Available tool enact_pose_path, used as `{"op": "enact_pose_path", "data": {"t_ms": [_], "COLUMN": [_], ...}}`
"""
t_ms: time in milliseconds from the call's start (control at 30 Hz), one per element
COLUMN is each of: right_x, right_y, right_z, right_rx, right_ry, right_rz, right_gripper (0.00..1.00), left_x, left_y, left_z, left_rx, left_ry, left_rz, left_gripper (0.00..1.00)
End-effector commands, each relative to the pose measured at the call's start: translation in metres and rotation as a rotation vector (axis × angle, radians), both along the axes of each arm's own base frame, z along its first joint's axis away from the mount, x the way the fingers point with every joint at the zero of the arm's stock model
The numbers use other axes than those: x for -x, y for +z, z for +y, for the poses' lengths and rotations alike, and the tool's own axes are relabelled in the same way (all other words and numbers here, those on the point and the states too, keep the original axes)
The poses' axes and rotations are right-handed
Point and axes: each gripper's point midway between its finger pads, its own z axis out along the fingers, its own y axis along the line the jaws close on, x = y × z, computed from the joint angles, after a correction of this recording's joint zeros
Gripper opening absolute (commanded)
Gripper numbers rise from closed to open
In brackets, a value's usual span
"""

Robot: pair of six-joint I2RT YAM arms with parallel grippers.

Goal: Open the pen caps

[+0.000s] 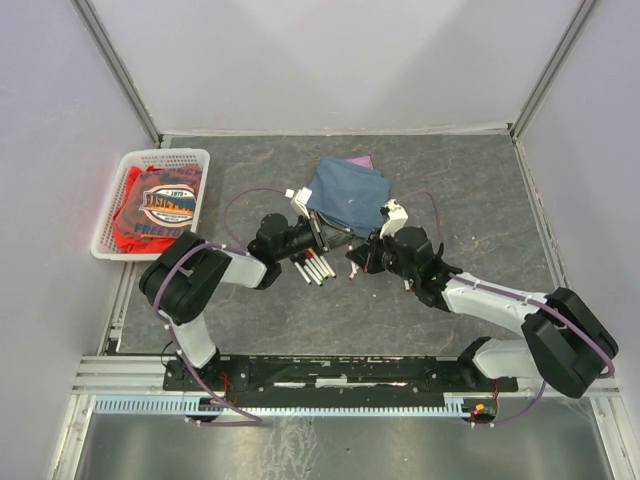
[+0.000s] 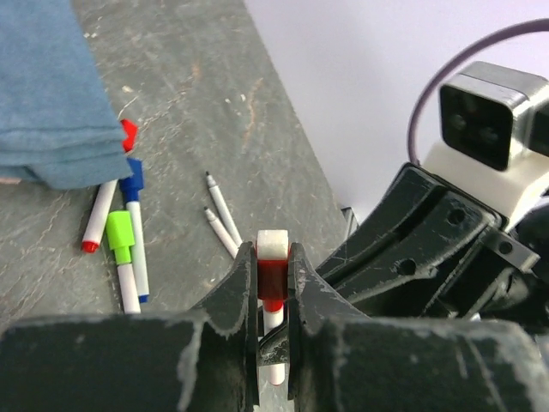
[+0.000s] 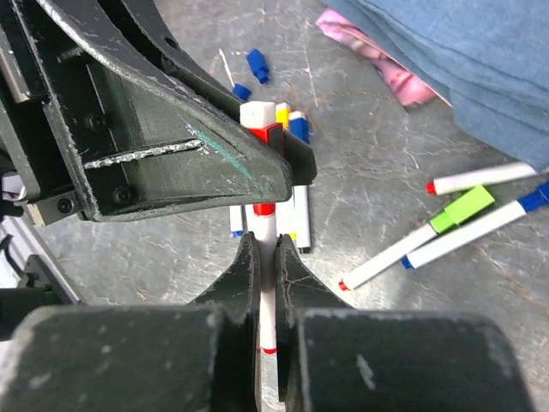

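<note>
I should pull off the red cap point(image 2: 273, 273) with my left gripper, move it left in the top view, then down, then release it beside the loose blue caps, as caps lie there.
Both grippers hold one red marker pen above the table. My left gripper point(image 2: 273, 257) is shut on its red cap point(image 2: 273, 273), which has a white end. My right gripper point(image 3: 267, 249) is shut on the pen's white barrel point(image 3: 268, 225), just below the left fingers point(image 3: 214, 163). The cap still sits on the barrel. In the top view the left gripper point(image 1: 322, 236) and right gripper point(image 1: 360, 258) meet near the blue cloth. Other pens point(image 1: 314, 268) lie on the table. Two loose blue caps point(image 3: 256, 65) lie beyond them.
A folded blue cloth point(image 1: 348, 195) lies behind the grippers with something pink under it point(image 3: 390, 77). A green-capped pen point(image 2: 120, 240), capped blue and red pens and two uncapped pens point(image 2: 221, 210) lie by it. A white basket point(image 1: 118, 168) with red fabric stands far left.
</note>
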Motion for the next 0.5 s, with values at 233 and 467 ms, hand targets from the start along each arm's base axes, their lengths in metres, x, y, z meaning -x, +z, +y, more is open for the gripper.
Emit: {"op": "enact_pose_path", "data": {"t_ms": [233,467], "right_x": [0.006,0.001], "right_y": [-0.039,-0.039], "right_z": [-0.062,-0.077], "right_rx": [0.305,0.485], "right_ry": [-0.169,-0.278], "right_rz": [0.089,0.048], "right_gripper": [0.01,0.01], "left_x": [-0.071,-0.073], "left_y": [-0.001,-0.007], "left_z": [0.083,0.112], "left_rx": [-0.208,-0.419], "left_ry": [0.478,0.697], "left_rz": [0.013,0.039], "left_gripper": [0.03,0.03]}}
